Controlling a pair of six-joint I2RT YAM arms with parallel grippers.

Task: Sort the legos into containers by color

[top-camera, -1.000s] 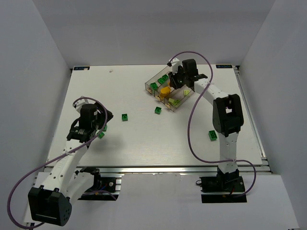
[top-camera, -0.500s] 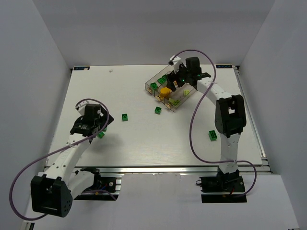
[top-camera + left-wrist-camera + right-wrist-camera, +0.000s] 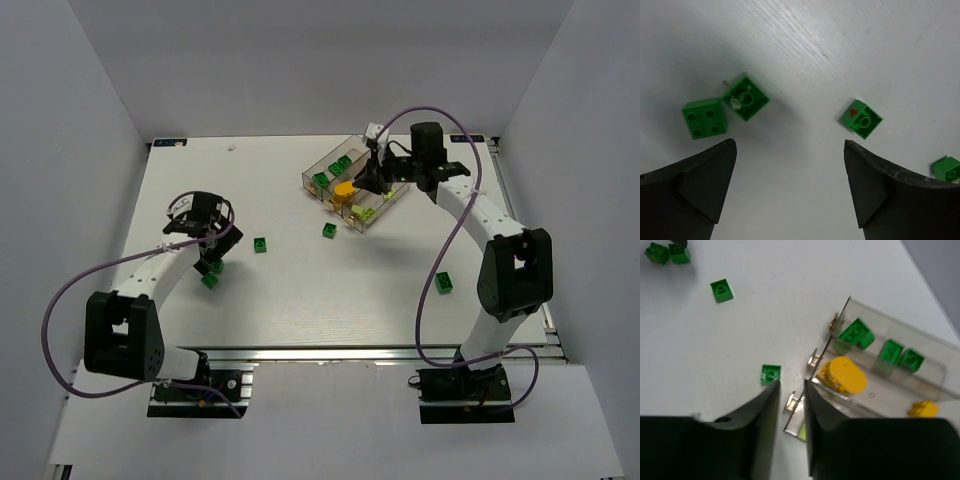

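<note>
I will next move my left gripper to the red-marked dark green lego (image 3: 260, 244) (image 3: 861, 119) and go down around it, because the lego is below the gripper and to its right in the top view.
The clear containers (image 3: 385, 208) stand at the back centre, holding dark green legos (image 3: 321, 180), a yellow round piece (image 3: 344, 187) and a pale yellow-green lego (image 3: 365, 212). My right gripper (image 3: 370, 183) hovers over the containers' near end; in the right wrist view my right gripper (image 3: 791, 385) has a narrow gap and holds nothing, above the containers' (image 3: 900, 390) corner. My left gripper (image 3: 213, 255) is open and empty beside two green legos (image 3: 210, 275). In the left wrist view my left gripper (image 3: 788, 145) hangs above bare table, with those legos (image 3: 704, 117) (image 3: 745, 97) ahead on the left.
Loose green legos lie on the table at centre-left (image 3: 260, 244), centre (image 3: 329, 230) and right (image 3: 443, 282). The centre-left one shows in the left wrist view (image 3: 861, 119). White walls surround the table; the right arm's purple cable loops over the table's right side.
My right gripper has lifted out of the containers and drawn back to the right. My left arm has folded, and its wrist has moved toward the back above the two green legos.
</note>
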